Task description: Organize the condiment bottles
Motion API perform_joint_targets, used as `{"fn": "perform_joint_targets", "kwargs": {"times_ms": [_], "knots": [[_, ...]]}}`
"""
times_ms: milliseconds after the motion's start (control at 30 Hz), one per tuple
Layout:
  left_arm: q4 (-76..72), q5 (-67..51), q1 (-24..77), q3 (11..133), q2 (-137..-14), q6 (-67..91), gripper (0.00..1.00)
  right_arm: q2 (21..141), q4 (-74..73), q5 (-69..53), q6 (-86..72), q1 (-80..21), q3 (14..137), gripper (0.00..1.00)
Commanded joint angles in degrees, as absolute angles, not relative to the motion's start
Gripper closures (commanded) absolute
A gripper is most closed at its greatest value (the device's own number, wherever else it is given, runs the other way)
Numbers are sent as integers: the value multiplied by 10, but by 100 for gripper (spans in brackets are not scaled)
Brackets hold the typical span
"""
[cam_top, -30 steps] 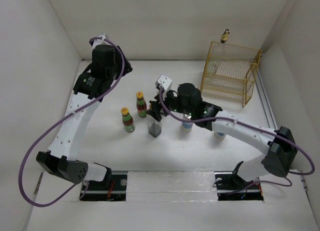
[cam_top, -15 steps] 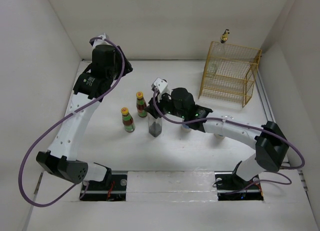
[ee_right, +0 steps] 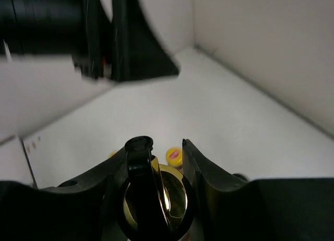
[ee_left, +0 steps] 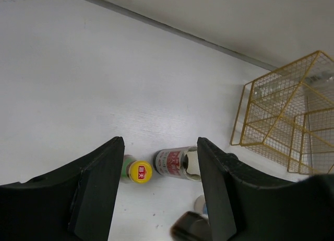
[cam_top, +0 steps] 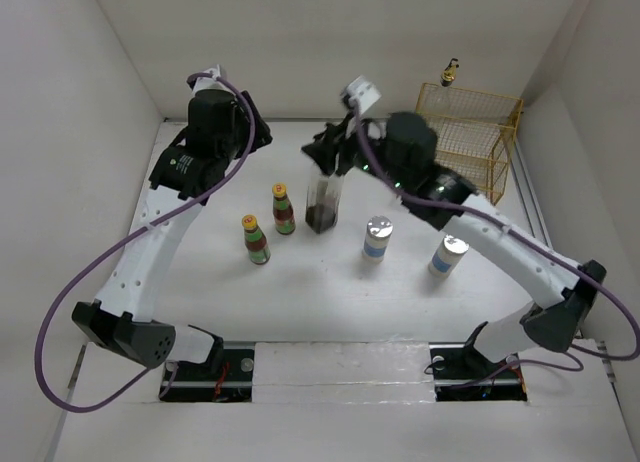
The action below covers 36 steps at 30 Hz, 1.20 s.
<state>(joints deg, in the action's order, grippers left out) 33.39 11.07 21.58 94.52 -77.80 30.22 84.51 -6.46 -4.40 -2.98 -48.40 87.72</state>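
The space beside the racked bottle is to my right gripper's right in the top view, so it will next move over the wire rack, lower and release.
My right gripper [cam_top: 330,162] is shut on a clear glass bottle [cam_top: 322,204] of dark sauce and holds it by the neck, lifted above the table. Its gold pourer [ee_right: 156,199] sits between my fingers in the right wrist view. Two yellow-capped red-sauce bottles [cam_top: 284,208] [cam_top: 256,239] stand left of it. Two silver-topped shakers [cam_top: 377,238] [cam_top: 447,256] stand at the front right. A second gold-pourer bottle [cam_top: 448,74] stands on the wire rack. My left gripper [cam_top: 245,132] hangs high at the back left, open and empty [ee_left: 159,142]. The black-capped jar shows between the fingers in the left wrist view.
A yellow wire rack [cam_top: 462,147] stands at the back right; it also shows in the left wrist view [ee_left: 282,121]. White walls close the table on three sides. The left wrist view looks down on one yellow cap [ee_left: 140,171] and the held bottle [ee_left: 177,163].
My right gripper has risen off the table with the glass bottle and moved it toward the back. The left arm has barely moved.
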Motion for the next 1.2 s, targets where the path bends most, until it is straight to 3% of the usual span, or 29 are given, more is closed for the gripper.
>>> {"fn": "perform_joint_targets", "kwargs": {"times_ms": [0, 300, 533, 733, 1167], "knots": [[302, 111, 262, 969, -761, 250, 46, 787, -56, -9, -62, -419, 995, 99], [308, 141, 294, 1009, -773, 217, 49, 830, -119, 12, -154, -153, 1092, 100], [302, 127, 294, 980, -760, 217, 49, 899, -124, 3, -166, -24, 1150, 100], [302, 127, 294, 974, -760, 217, 49, 999, -134, 35, -149, 32, 1250, 100], [302, 127, 294, 974, -766, 222, 49, 1093, -116, 71, -132, 62, 1374, 100]]}}
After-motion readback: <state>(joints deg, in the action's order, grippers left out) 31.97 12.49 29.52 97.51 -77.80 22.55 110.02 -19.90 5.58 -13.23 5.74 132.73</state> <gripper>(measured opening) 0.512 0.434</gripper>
